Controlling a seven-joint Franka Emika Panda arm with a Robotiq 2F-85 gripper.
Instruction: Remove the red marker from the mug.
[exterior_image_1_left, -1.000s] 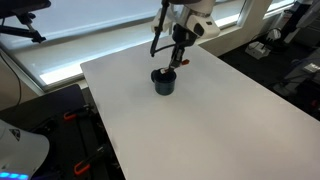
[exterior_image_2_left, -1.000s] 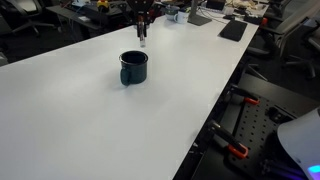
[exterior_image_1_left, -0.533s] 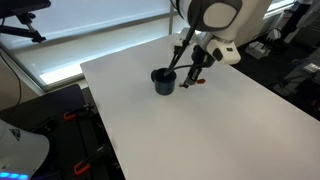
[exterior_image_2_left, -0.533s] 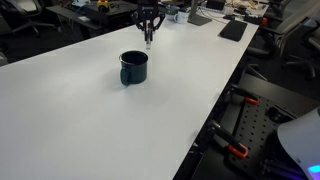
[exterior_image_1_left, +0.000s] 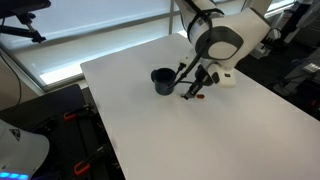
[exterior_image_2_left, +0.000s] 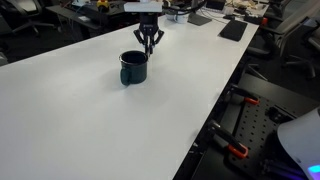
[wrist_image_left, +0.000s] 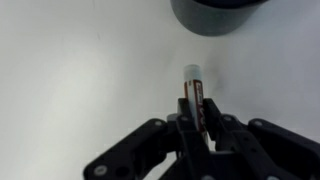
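Note:
I will next lower my gripper slightly toward the bare tabletop beside the mug and open its fingers to let go of the red marker (wrist_image_left: 195, 95), since it is already outside the mug.
The dark navy mug (exterior_image_1_left: 162, 80) stands on the white table; it also shows in the other exterior view (exterior_image_2_left: 133, 67) and at the top edge of the wrist view (wrist_image_left: 218, 12). My gripper (exterior_image_1_left: 192, 92) is low over the table beside the mug, shut on the red marker (wrist_image_left: 195, 95). The marker is outside the mug and sticks out from between the fingers toward it, pale tip first. In an exterior view the gripper (exterior_image_2_left: 149, 45) hangs just behind the mug, and the marker is hard to make out there.
The white table (exterior_image_1_left: 200, 130) extends wide around the mug. Its edges border office clutter, chairs and equipment beyond (exterior_image_2_left: 230, 30). A bright window strip (exterior_image_1_left: 90, 40) runs behind the table.
My gripper has moved away from above the mug and down toward the table beside it, carrying the red marker, which was already out of the mug.

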